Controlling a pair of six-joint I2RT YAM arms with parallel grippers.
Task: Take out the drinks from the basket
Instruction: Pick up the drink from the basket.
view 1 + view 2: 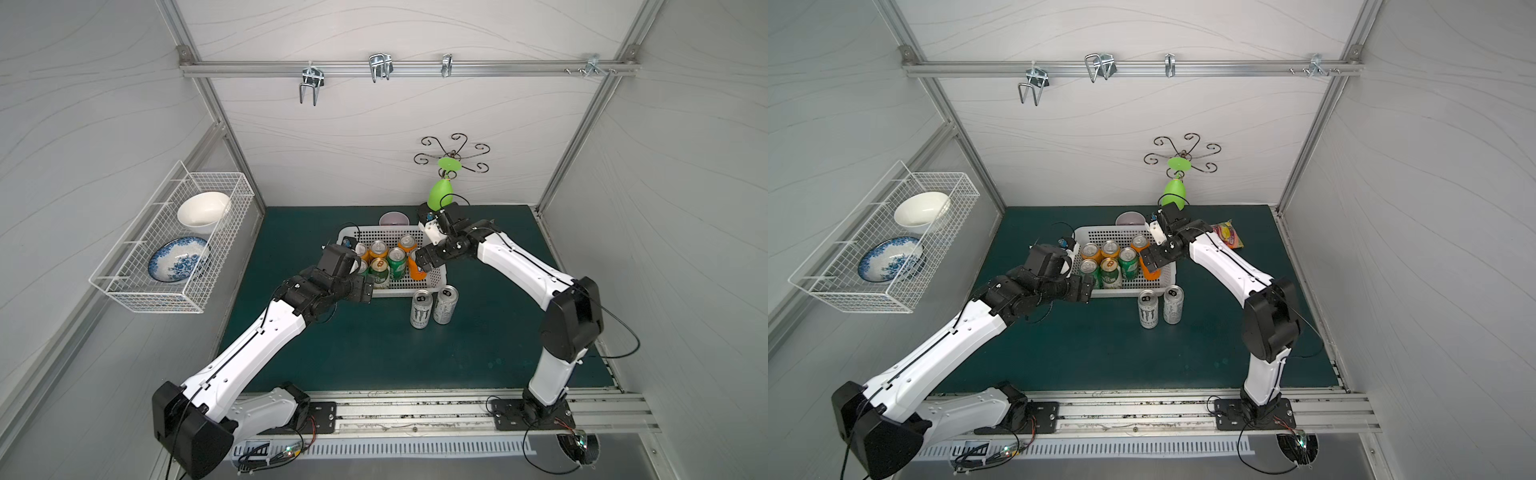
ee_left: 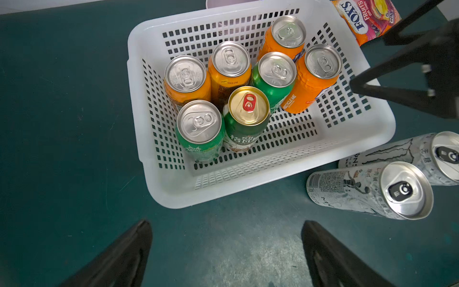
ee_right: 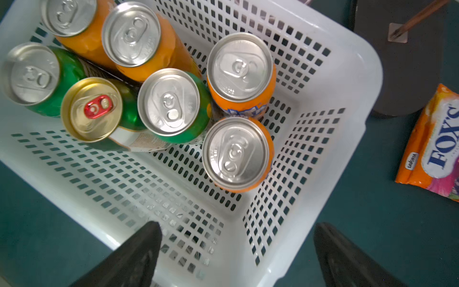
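Observation:
The open bottom of the basket beside the nearer orange can (image 1: 417,270) (image 3: 236,153) leaves room for my fingers, so my right gripper will next go down into the basket, toward the green cans and around that orange can.
The white perforated basket (image 1: 399,291) (image 1: 1126,293) (image 2: 248,181) (image 3: 347,104) sits mid-mat and holds several upright drinks: orange cans (image 2: 320,74) (image 3: 238,154), green cans (image 2: 198,126) (image 3: 171,104) and a gold-topped can (image 2: 248,106) (image 3: 92,109). Two taller silver-white cans (image 1: 422,309) (image 1: 444,305) (image 1: 1148,309) (image 2: 367,188) stand on the mat just in front of the basket. My left gripper (image 1: 365,290) (image 1: 1086,289) (image 2: 226,222) is open over the mat at the basket's front left corner. My right gripper (image 1: 426,259) (image 1: 1152,257) (image 3: 238,225) is open above the basket's right end, empty.
A colourful candy bag (image 1: 1227,235) (image 2: 367,20) (image 3: 432,149) lies right of the basket. A pale bowl (image 1: 392,219) sits behind it. A black scrolled stand (image 1: 453,156) carrying a green plastic piece (image 1: 439,195) stands at the back. A wire rack (image 1: 174,253) with bowls hangs on the left wall.

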